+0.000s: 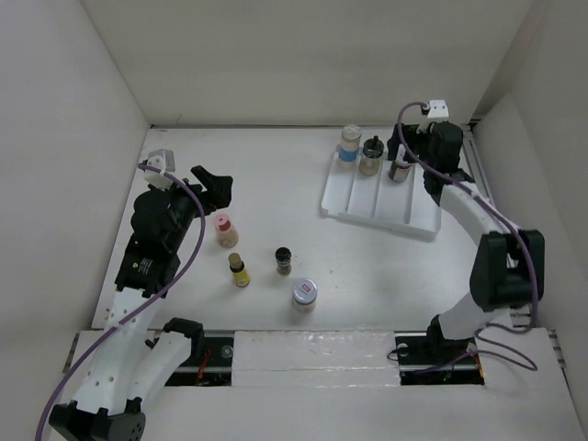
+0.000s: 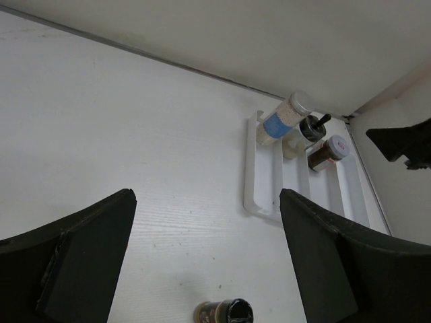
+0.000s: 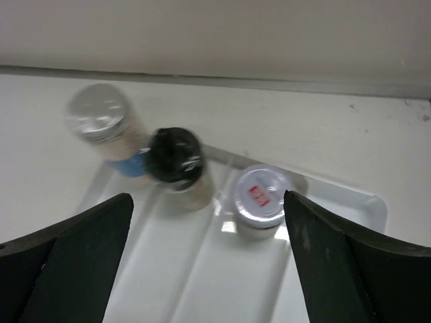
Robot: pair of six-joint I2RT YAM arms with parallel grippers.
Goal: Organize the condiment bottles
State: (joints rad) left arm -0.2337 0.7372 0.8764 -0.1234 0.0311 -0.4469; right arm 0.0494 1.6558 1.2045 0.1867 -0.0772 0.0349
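Note:
The robot's right gripper swings back and down next, over the jar (image 1: 305,292), which still stands outside the tray (image 1: 367,204), below the gripper and to its left in the top view.
Three condiment bottles stand at the far end of the white ridged tray (image 1: 367,204): a blue-labelled jar with a silver lid (image 1: 349,143), a dark-lidded one (image 1: 372,154) and a brown one with a red-and-white lid (image 1: 399,170). My right gripper (image 1: 401,147) hovers open over that last bottle (image 3: 261,197), which stands free of its fingers. On the table stand a pink-lidded bottle (image 1: 225,230), a yellow one (image 1: 239,269), a small dark one (image 1: 284,261) and a jar with a red-and-white lid (image 1: 304,294). My left gripper (image 1: 217,184) is open and empty, just behind the pink bottle.
White walls enclose the table on the left, back and right. The tray's near half (image 3: 222,282) holds nothing. In the left wrist view the small dark bottle (image 2: 225,312) sits at the bottom edge, with the tray (image 2: 264,202) beyond it.

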